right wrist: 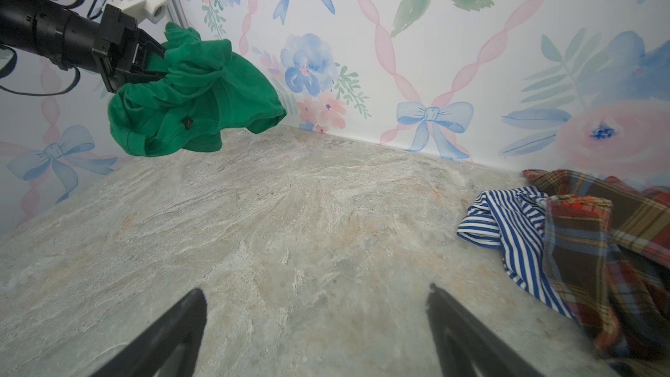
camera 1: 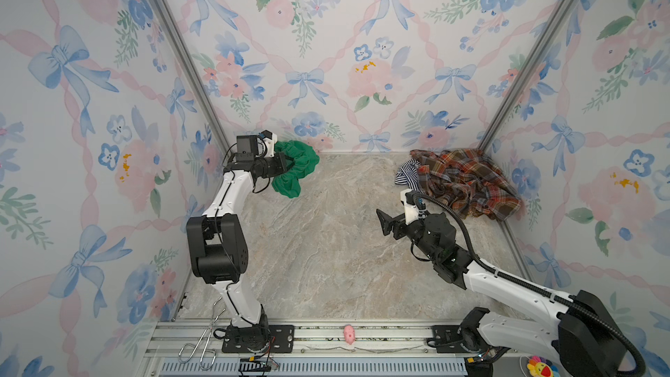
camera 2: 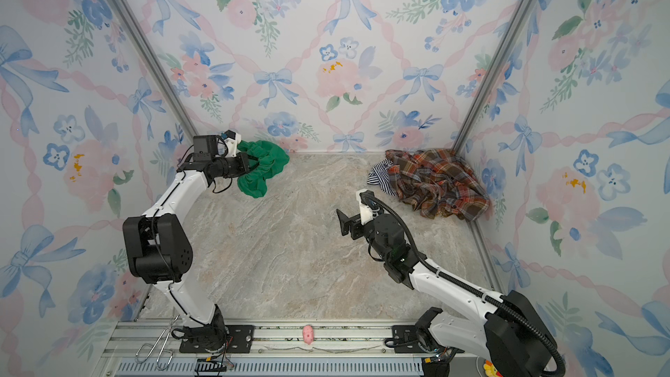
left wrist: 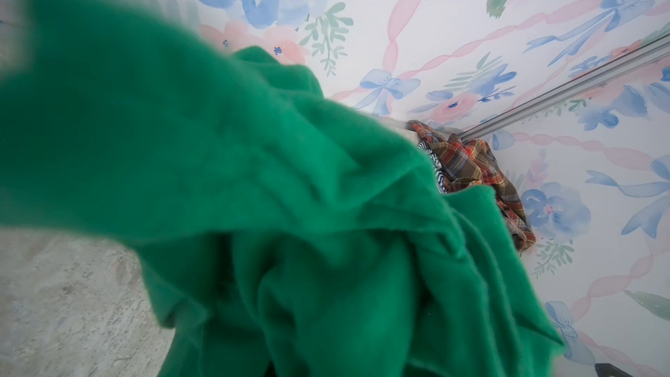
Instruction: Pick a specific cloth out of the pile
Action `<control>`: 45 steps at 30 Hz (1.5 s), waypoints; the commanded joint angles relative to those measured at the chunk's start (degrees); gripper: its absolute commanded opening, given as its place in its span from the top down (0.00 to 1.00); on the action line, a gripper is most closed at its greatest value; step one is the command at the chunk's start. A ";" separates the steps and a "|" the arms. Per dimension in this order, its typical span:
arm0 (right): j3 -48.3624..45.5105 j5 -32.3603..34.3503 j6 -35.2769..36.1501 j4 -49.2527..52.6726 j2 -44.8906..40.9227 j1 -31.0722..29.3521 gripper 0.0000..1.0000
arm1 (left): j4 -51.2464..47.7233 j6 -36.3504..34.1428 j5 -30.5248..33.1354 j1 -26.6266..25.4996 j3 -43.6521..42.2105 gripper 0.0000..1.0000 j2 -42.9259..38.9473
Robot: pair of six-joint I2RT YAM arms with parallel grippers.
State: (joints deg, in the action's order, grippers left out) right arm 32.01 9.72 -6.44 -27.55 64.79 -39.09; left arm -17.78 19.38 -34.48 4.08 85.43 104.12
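My left gripper tips its fingers downward next, lowers the green cloth (camera 1: pixel 298 170) onto the bare tabletop below, well apart from the plaid pile, and releases it.
The bright green cloth (camera 1: pixel 298 170) (camera 2: pixel 267 172) hangs bunched at the far left by the back wall, well apart from the pile. My left gripper (camera 1: pixel 288 165) (camera 2: pixel 253 165) (right wrist: pixel 159 63) is shut on its upper folds. In the left wrist view the cloth (left wrist: pixel 290 194) covers the jaws. Its lowest folds (right wrist: pixel 163 139) hang well above the tabletop. The pile (camera 1: pixel 471 186) (camera 2: pixel 442 184) (right wrist: pixel 609 248) of plaid shirt and striped cloth (camera 1: pixel 405 172) (right wrist: pixel 507 226) lies in the far right corner. My right gripper (camera 1: pixel 384 224) (camera 2: pixel 342 223) (right wrist: pixel 315 295) stands open and empty over the table, left of the pile.
Flowered walls close in the marble table (camera 1: pixel 326 248) at the back and on both sides. On the front rail lie a small pink toy (camera 1: pixel 349 334) and metal tongs (camera 1: pixel 203 342). A yellow toy (camera 1: pixel 540 366) sits at the front right corner.
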 commanded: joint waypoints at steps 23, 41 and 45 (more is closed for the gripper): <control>1.30 0.61 0.29 0.22 0.07 0.27 0.03 | -8.03 -12.53 45.50 -3.80 -1.57 1.00 14.51; 1.25 0.81 -0.16 0.30 -0.16 0.41 0.03 | -2.71 -12.93 44.04 -5.76 -0.67 0.41 2.36; 0.80 -0.80 -2.10 -0.60 -0.25 1.62 0.03 | 5.92 -11.59 41.16 -7.28 -6.68 0.13 -7.34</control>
State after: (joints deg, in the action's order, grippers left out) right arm 32.01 9.45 -6.94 -27.55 64.79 -38.54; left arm -19.31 7.22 9.45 -1.98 80.97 103.57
